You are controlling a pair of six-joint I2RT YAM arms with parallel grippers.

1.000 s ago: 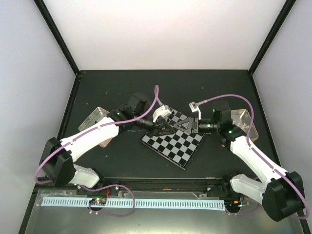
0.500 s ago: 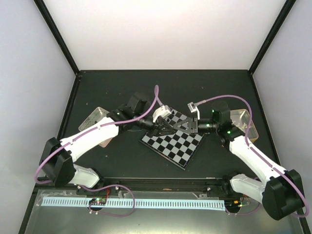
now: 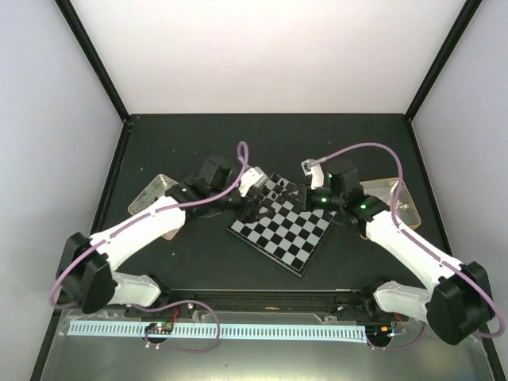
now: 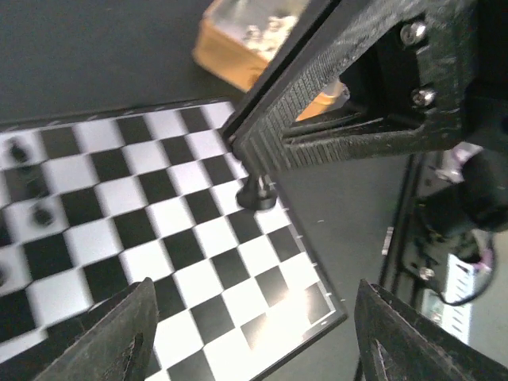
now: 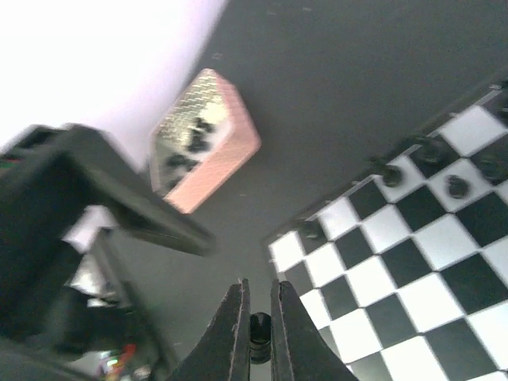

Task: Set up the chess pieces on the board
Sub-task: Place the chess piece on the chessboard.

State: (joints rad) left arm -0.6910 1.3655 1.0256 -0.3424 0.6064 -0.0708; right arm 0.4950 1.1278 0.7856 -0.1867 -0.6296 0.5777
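My right gripper is holding its piece and needs to move it to the left in the top view and down onto the dark square point(image 3: 268, 204) point(image 5: 421, 208) beside the short black pieces, because that square is empty.
The board point(image 3: 279, 228) lies in the middle of the table, with a few black chess pieces point(image 3: 278, 190) standing along its far edge. My right gripper point(image 5: 259, 284) is shut on a small black chess piece point(image 5: 259, 332), held over the board's corner. From the left wrist view this same piece point(image 4: 256, 193) hangs under the right gripper's dark fingers point(image 4: 317, 135). My left gripper point(image 4: 254, 286) is open and holds nothing, with the board point(image 4: 198, 262) below it. In the top view the left gripper point(image 3: 252, 200) and right gripper point(image 3: 305, 200) are apart over the board's far half.
A pink basket point(image 3: 151, 192) with black pieces point(image 5: 190, 139) sits left of the board. Another tin point(image 3: 394, 194) on the right holds pale pieces point(image 4: 266, 28). Black rails border the dark table, and cables arc over both arms.
The two grippers met over the board, and the right shut on the black piece. The left gripper has since opened and let go, and both arms have drawn apart.
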